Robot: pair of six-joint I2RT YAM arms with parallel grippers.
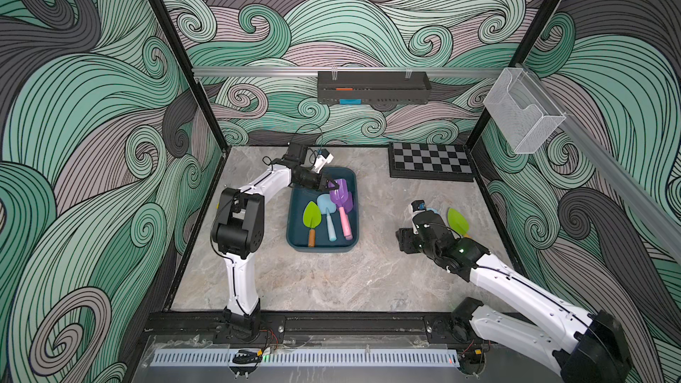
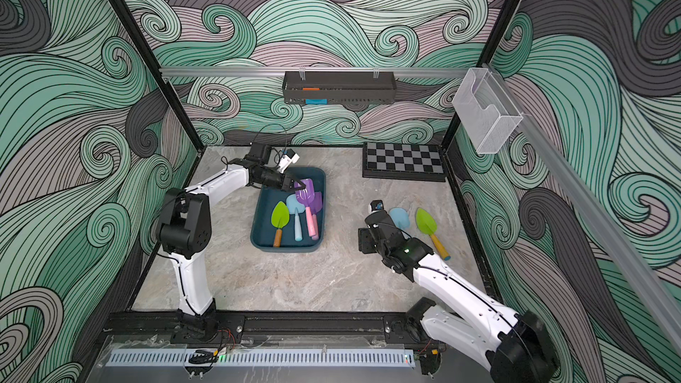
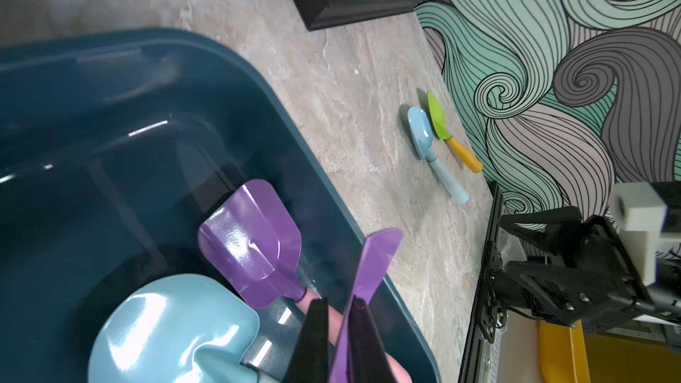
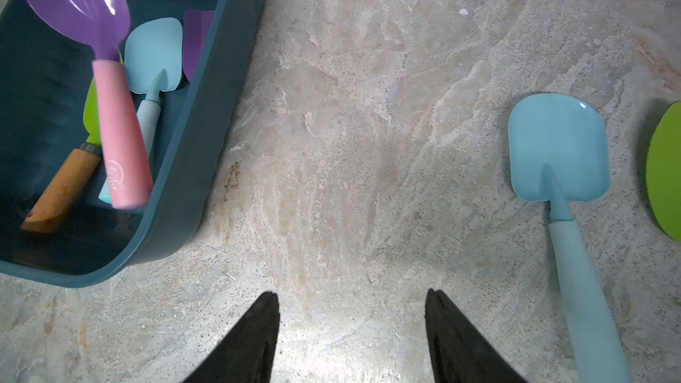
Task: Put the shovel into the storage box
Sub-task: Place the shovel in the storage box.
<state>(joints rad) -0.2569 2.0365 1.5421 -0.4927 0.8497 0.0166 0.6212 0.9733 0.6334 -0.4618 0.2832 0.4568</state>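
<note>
I will next lower my left gripper into the storage box (image 1: 321, 247) and release the second purple shovel, as the gap between the light-blue and purple shovels is below it.
The teal storage box (image 1: 321, 247) sits mid-table, shown in both top views. Inside lie a green shovel (image 1: 311, 212), a light-blue shovel (image 1: 325, 203) and a purple shovel with a pink handle (image 3: 254, 245). My left gripper (image 3: 341, 302) hangs over the box's far end (image 1: 333, 186), shut on the thin edge of a second purple shovel's blade (image 3: 374, 263). My right gripper (image 4: 352, 298) is open over bare table, nothing between its fingers. It stands between the box wall (image 4: 221, 68) and a light-blue shovel (image 4: 558, 149) on the table. A green shovel (image 2: 426, 221) lies just beyond.
A chessboard (image 1: 431, 162) lies at the back right of the table. On the back rail hangs a black perforated tray (image 1: 374, 86), and a white mesh basket (image 1: 523, 112) hangs on the right rail. The right wall is close behind the two loose shovels.
</note>
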